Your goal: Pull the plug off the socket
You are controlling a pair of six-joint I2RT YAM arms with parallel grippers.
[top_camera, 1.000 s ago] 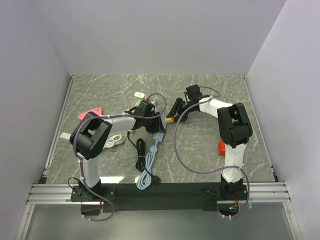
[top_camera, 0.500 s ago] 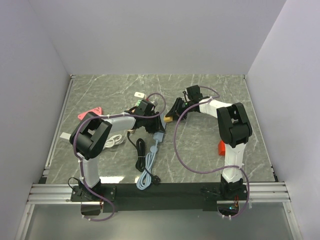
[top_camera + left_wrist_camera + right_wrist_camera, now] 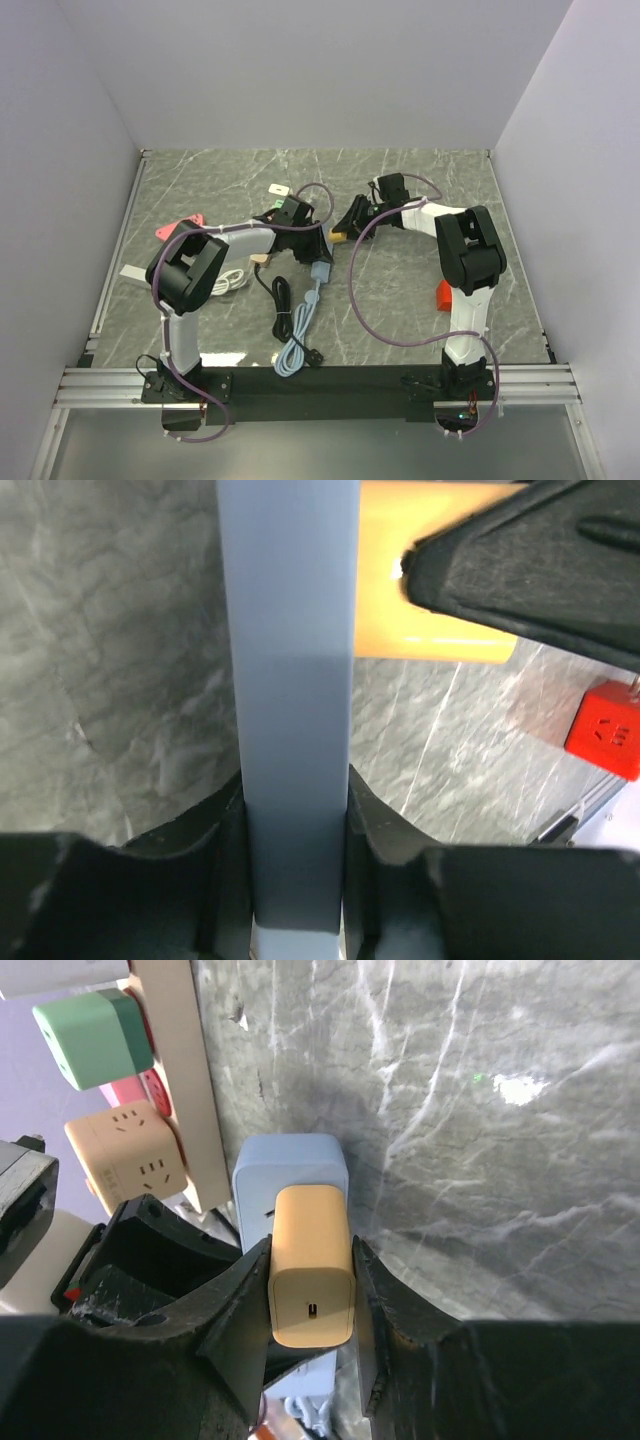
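My left gripper holds the block. My right gripper will pull the plug up and away, then lower it to the table beyond the red cube.
A pale blue socket block lies mid-table with its blue cable trailing toward me. My left gripper is shut on it; in the left wrist view the block stands upright between the fingers. An orange plug sticks out of the block's side. My right gripper is shut on the plug; in the right wrist view the plug sits clamped between both fingers, against the blue block. I cannot see a gap between plug and socket.
A white power strip with green, red and beige cube adapters lies beside the block. A red cube is by the right arm. A pink piece, a white cable and a black cable lie left.
Both grippers have shifted slightly to the right, keeping their holds. A beige cube now shows beside the left forearm.
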